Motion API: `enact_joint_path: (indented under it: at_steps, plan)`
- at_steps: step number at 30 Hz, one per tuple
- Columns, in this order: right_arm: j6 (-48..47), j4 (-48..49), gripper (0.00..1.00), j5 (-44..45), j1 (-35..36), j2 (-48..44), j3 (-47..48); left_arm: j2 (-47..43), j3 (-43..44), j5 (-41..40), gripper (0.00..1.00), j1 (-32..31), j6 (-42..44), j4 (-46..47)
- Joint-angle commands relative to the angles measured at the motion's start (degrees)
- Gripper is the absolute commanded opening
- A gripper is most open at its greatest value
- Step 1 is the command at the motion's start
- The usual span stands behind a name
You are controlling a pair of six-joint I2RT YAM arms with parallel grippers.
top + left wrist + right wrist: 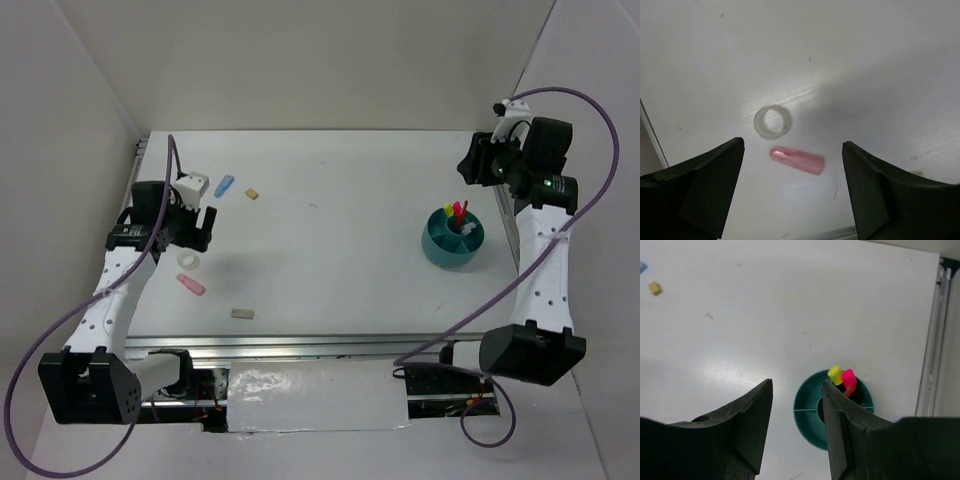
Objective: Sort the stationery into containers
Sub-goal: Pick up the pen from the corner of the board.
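The left gripper lowers back toward the near bar next, turning onto the pink plastic piece's middle (190,285) (797,160), since the piece's length lies across the finger gap.
The round teal cup (453,237) stands at the right and holds highlighters with yellow (835,374) and pink (848,377) caps and a red pen. My right gripper (475,165) is open and empty, raised behind the cup (807,415). My left gripper (195,225) is open and empty above the white tape ring (188,261) and the pink see-through plastic case (190,285). In the left wrist view the ring (772,122) and the case (797,160) lie between the open fingers. A blue clip (224,185), a tan eraser (252,193) and a grey eraser (242,313) lie loose on the left half.
The white table (340,230) has a metal rail along its near edge (330,345) and rails at the left (140,150) and right (935,340) edges. White walls stand behind and at both sides.
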Motion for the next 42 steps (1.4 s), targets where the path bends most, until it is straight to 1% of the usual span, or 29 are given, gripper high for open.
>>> enact_joint_path:
  at_steps: [1, 2, 3, 4, 5, 6, 7, 8, 9, 10, 11, 13, 14, 17, 21, 23, 24, 31, 32, 33, 35, 36, 38, 39, 41, 42]
  plan:
    - [-2.5, -3.8, 0.52, 0.3, 3.8, -2.7, 0.1, -0.4, -3.5, -0.9, 0.91, 4.6, 9.4, -4.8]
    - [-2.6, -3.9, 0.52, 0.7, 5.8, -3.3, -0.3, 0.4, -3.5, -1.3, 0.88, 6.0, 8.8, -5.9]
    - [-2.6, -3.8, 0.52, 1.0, 6.7, -4.3, -1.4, 1.2, -3.4, -1.4, 0.87, 8.9, 6.5, -6.7]
    - [-2.6, -3.5, 0.52, 1.7, 7.5, -4.9, -1.9, 2.7, -3.5, -0.9, 0.87, 10.3, 4.8, -7.9]
    - [-2.6, -3.3, 0.52, 2.2, 9.0, -5.2, -2.4, 3.3, -3.7, -1.5, 0.88, 11.5, 2.4, -8.1]
    - [-2.6, -3.1, 0.52, 2.6, 9.7, -5.9, -3.3, 4.0, -3.9, -1.8, 0.86, 13.6, -1.1, -7.9]
    - [-2.6, -2.7, 0.52, 3.5, 10.3, -6.2, -3.7, 5.3, -3.7, -2.1, 0.89, 14.1, -3.7, -7.9]
    - [-2.6, -2.5, 0.52, 3.7, 10.7, -6.2, -3.8, 5.9, -3.5, -3.6, 0.92, 15.2, -8.0, -7.4]
    - [-2.5, -2.4, 0.52, 3.9, 11.3, -6.3, -4.2, 7.8, -2.8, -2.4, 0.93, 16.9, -9.3, -8.0]
    - [-2.5, -2.4, 0.52, 4.3, 11.6, -6.2, -4.2, 8.9, -2.6, -2.1, 0.95, 17.2, -11.5, -8.6]
    - [-2.4, -2.5, 0.52, 4.3, 11.7, -5.7, -4.0, 10.1, -2.3, -1.9, 0.95, 17.4, -14.9, -8.9]
    - [-2.4, -2.8, 0.52, 4.4, 11.8, -5.5, -3.5, 14.0, -1.8, -2.4, 0.94, 17.0, -16.6, -9.6]
    - [-2.4, -2.8, 0.52, 4.5, 11.8, -5.5, -3.5, 15.0, -1.1, -4.7, 0.94, 16.3, -19.1, -9.8]
    - [-2.4, -2.4, 0.52, 5.1, 11.7, -5.6, -3.9, 20.7, 0.3, -4.0, 0.94, 17.2, -23.7, -11.8]
    - [-2.2, -2.0, 0.53, 5.1, 11.5, -5.9, -4.7, 25.6, 0.7, -5.6, 0.93, 15.6, -26.6, -13.3]
    - [-2.2, -1.7, 0.53, 5.1, 11.3, -6.4, -5.4, 28.2, 0.1, -6.0, 0.89, 15.1, -27.5, -12.2]
    - [-2.3, -1.7, 0.53, 5.2, 11.1, -6.3, -5.7, 28.8, -0.2, -6.8, 0.86, 15.1, -27.9, -11.7]
    - [-2.9, -1.8, 0.53, 5.2, 10.4, -6.3, -6.1, 32.2, -1.8, -7.1, 0.82, 11.6, -29.7, -8.2]
    - [-2.9, -1.8, 0.53, 5.2, 10.4, -6.3, -6.0, 33.0, -1.8, -7.0, 0.80, 11.2, -29.8, -8.1]
    - [-2.9, -1.8, 0.53, 5.2, 10.4, -5.9, -5.9, 33.4, -1.7, -6.7, 0.76, 10.9, -29.8, -7.9]
    - [-2.9, -1.8, 0.53, 5.0, 10.2, -5.7, -5.4, 33.9, -1.5, -5.4, 0.70, 10.5, -29.7, -7.2]
    - [-2.9, -1.9, 0.53, 4.8, 10.3, -5.7, -5.4, 34.0, -1.4, -4.7, 0.63, 10.0, -29.5, -6.8]
    - [-3.0, -1.8, 0.53, 4.7, 10.4, -5.5, -5.1, 34.1, -1.4, -1.5, 0.52, 9.3, -29.2, -6.0]
    - [-3.1, -1.8, 0.53, 4.3, 10.4, -5.5, -5.0, 34.0, -1.5, -0.5, 0.43, 8.2, -29.1, -5.3]
    - [-3.1, -1.8, 0.52, 4.2, 10.8, -5.5, -5.0, 33.4, -1.7, 0.2, 0.36, 6.7, -29.1, -4.9]
    - [-3.1, -1.8, 0.52, 4.2, 11.1, -5.2, -4.7, 33.1, -1.7, 0.1, 0.35, 5.0, -29.0, -4.6]
